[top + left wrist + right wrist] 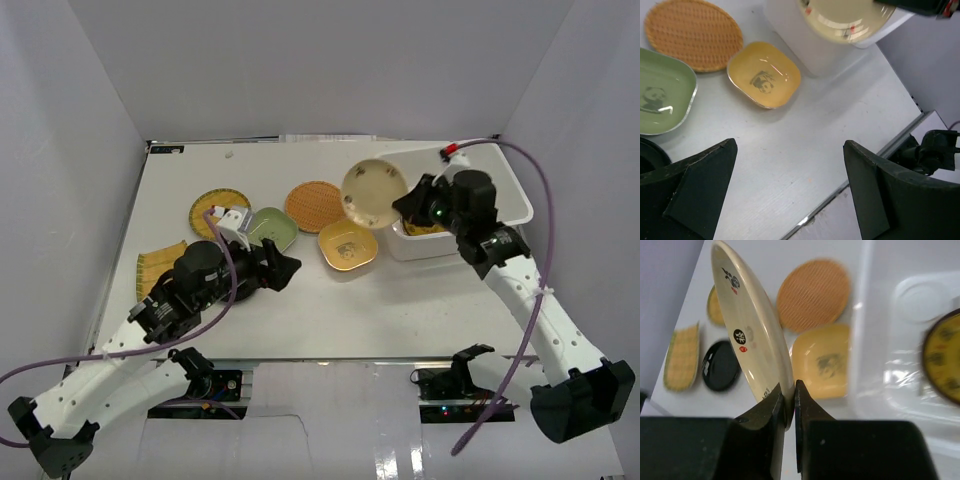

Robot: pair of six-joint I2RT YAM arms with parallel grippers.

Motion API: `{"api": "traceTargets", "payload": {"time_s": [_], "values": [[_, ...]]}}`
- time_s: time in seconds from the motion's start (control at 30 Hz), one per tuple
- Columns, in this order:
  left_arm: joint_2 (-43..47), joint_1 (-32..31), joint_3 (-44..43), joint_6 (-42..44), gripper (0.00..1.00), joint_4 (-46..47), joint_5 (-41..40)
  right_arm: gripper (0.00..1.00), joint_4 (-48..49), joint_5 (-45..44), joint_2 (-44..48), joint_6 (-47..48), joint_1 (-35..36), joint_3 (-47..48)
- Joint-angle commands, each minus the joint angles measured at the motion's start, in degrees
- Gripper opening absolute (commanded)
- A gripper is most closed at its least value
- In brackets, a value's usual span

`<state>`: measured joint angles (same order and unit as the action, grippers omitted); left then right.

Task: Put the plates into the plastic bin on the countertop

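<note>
I will move my right gripper across the bin's side toward the right in its wrist view next, then lower it and let go, since the dark brown-gold plate point(419, 228) point(944, 362) lies there inside the bin.
My right gripper point(405, 205) point(790, 400) is shut on the rim of the cream round plate point(374, 192) point(752, 335) and holds it tilted in the air by the left wall of the white plastic bin point(500, 180) point(865, 330). A dark brown-gold round plate point(944, 362) lies inside the bin. On the countertop point(400, 300) lie a yellow squarish plate point(347, 245) point(765, 74), an orange woven plate point(314, 205) point(692, 32), a green squarish plate point(272, 229) point(660, 97), a yellow woven plate point(219, 212) and a ribbed yellow rectangle point(160, 265). My left gripper point(285, 270) point(790, 150) is open and empty above bare table.
A black round object point(720, 365) lies between the ribbed rectangle and the green plate; the left arm hides it in the top view. Grey walls close in the table on three sides. The metal front edge point(840, 192) runs just below the left gripper.
</note>
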<state>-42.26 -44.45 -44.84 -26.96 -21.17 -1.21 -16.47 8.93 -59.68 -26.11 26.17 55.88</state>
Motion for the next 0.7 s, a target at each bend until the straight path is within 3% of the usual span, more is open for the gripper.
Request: {"api": "traceTargets", "payload": {"time_s": [0.0,0.1,0.5,0.6,0.67], "values": [[5.34,-0.2,-1.66,6.91,0.98,-7.13,-6.77,0.08,-0.66,-6.99,-2.8,3.16,-10.59,7.74],[8.93,-0.11,1.59,8.67,0.98,-8.45,-11.0,0.08,-2.86,-10.58,-8.68,5.18,-20.08,12.31],[15.01,-0.11,7.13,7.98,0.98,-5.9,-11.62,0.1,-8.13,-10.51,-29.35,9.23,-27.75,19.97],[15.54,-0.11,7.31,7.98,0.98,-5.9,-11.71,0.19,-9.1,-11.83,-31.55,9.41,-27.76,20.24],[15.54,-0.11,7.22,7.89,0.98,-5.99,-12.14,0.38,-9.72,-13.23,-31.99,9.32,-27.84,20.67]]}}
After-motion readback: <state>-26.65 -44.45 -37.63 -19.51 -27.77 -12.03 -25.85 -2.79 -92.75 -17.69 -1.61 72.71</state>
